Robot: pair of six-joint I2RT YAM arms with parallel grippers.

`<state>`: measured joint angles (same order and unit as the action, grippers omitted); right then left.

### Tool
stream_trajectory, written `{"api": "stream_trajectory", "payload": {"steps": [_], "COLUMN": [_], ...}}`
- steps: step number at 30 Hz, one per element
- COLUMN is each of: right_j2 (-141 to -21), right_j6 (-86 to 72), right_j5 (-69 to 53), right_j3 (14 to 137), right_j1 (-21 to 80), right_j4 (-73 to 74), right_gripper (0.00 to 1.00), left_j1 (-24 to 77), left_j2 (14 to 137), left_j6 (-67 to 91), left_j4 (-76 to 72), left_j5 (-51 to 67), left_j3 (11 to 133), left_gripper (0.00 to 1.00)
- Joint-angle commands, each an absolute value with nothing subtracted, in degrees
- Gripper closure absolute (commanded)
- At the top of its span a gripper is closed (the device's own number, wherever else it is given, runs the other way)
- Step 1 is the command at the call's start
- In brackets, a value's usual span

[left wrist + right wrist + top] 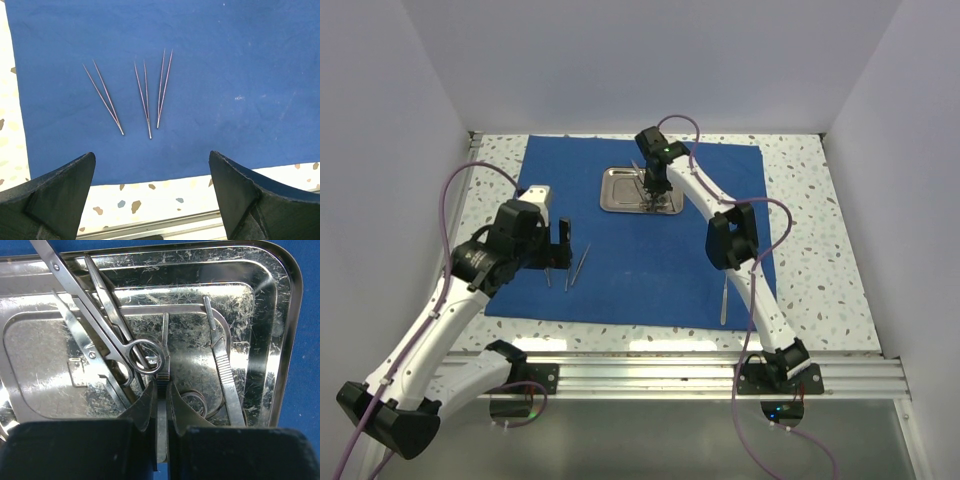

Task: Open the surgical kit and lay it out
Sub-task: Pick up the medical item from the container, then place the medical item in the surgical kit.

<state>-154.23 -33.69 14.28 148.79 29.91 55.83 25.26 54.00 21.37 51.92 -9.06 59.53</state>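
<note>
My right gripper rises from the tray (620, 178) next, comes back and lowers the ribbed scalpel handle beside the one slim silver instrument that already lies on the near right of the cloth.
The surgical kit's royal-blue cloth (640, 270) lies spread flat on the table. On its far part sits the shiny steel tray (620, 178) (45, 375). In the tray lie scissors (95, 310), ring-handled forceps (80, 335) and a ribbed scalpel handle. My right gripper (656, 192) (161, 390) reaches down into the tray, shut on another slim ribbed scalpel handle. Three fine tweezers (103, 97) (143, 100) (164, 87) lie side by side on the cloth. Above them my left gripper (560, 252) (152, 154) hangs open, holding nothing.
One more slim silver instrument (724, 298) lies on the cloth beside the right arm's forearm. The speckled tabletop (810, 250) surrounds the cloth. White walls close the sides and back. A metal rail (670, 375) runs along the near edge.
</note>
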Motion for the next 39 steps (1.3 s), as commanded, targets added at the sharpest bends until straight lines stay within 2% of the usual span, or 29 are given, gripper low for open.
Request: {"api": "stream_trajectory", "payload": {"steps": [1,7,17,23,29,33,39], "right_j2": [-160.9,-154.8,-139.8,-130.7,-112.9,-99.1,-82.0], "right_j6": [-35.2,-34.4,-33.0,-31.2,-31.3,-32.1,-35.0], "right_j5": [11.2,10.5,10.5,11.1,12.2,13.8,13.7], "right_j3": [145.5,141.7,142.3,133.6,108.5,84.1,61.2], "right_j1": [31.5,31.4,29.1,28.6,28.6,28.6,28.7], "right_j4": [61.6,58.0,58.0,58.2,53.2,48.5,45.0], "right_gripper": [1.0,1.0,1.0,1.0,1.0,1.0,1.0], "left_j1": [26.4,27.1,27.1,27.1,27.1,27.1,27.1], "left_j2": [53.9,54.4,55.8,57.0,58.9,61.1,68.2], "left_j6": [19.6,19.3,19.6,20.7,21.9,22.3,25.0], "left_j4": [50.4,49.7,49.9,49.0,46.5,43.3,39.1], "left_j5": [-9.0,-9.4,-11.3,-10.6,-8.4,-6.6,-3.2], "left_j3": [59.2,59.2,60.5,61.4,61.5,61.5,64.2], "left_gripper": [0.0,0.0,0.0,0.0,0.0,0.0,0.0]}}
